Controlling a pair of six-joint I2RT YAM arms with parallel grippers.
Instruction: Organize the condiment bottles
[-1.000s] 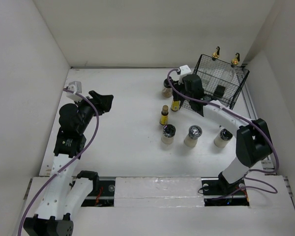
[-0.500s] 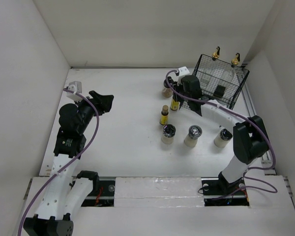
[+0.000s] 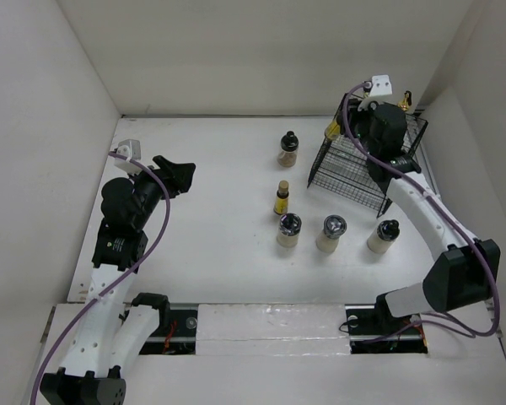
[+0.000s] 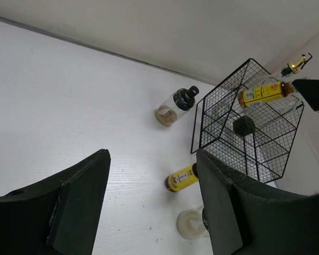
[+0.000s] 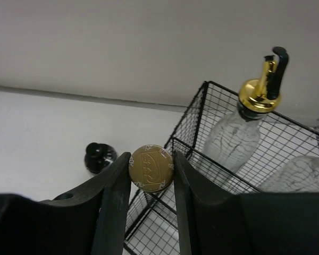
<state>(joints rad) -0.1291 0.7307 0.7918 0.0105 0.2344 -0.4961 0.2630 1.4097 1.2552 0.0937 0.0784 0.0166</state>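
I need to lower my right gripper past the basket's wire rim next and let go of the amber bottle's gold cap [image 5: 151, 167], because the basket's free space beside the clear bottle is below my fingers.
My right gripper [image 3: 341, 126] is shut on a small amber bottle [image 3: 331, 131] with a yellow label and holds it in the air over the near-left corner of the black wire basket [image 3: 337, 173]. In the right wrist view its gold cap [image 5: 151, 167] sits between my fingers [image 5: 114, 196]. Two tall clear bottles with gold pourers [image 5: 255, 101] stand in the basket. On the table are a dark-capped bottle [image 3: 287, 148], a second amber bottle [image 3: 282, 198] and three squat jars [image 3: 289, 229] [image 3: 330, 233] [image 3: 383, 235]. My left gripper [image 3: 175, 173] is open and empty, far left.
The basket stands at the back right, close to the right wall. A dark-lidded item [image 4: 244, 126] sits inside the basket [image 4: 223, 101]. White walls close in the table on three sides.
My right gripper has lifted the amber bottle from the table at the basket's left front and carried it up and back, above the basket. The left arm has not moved.
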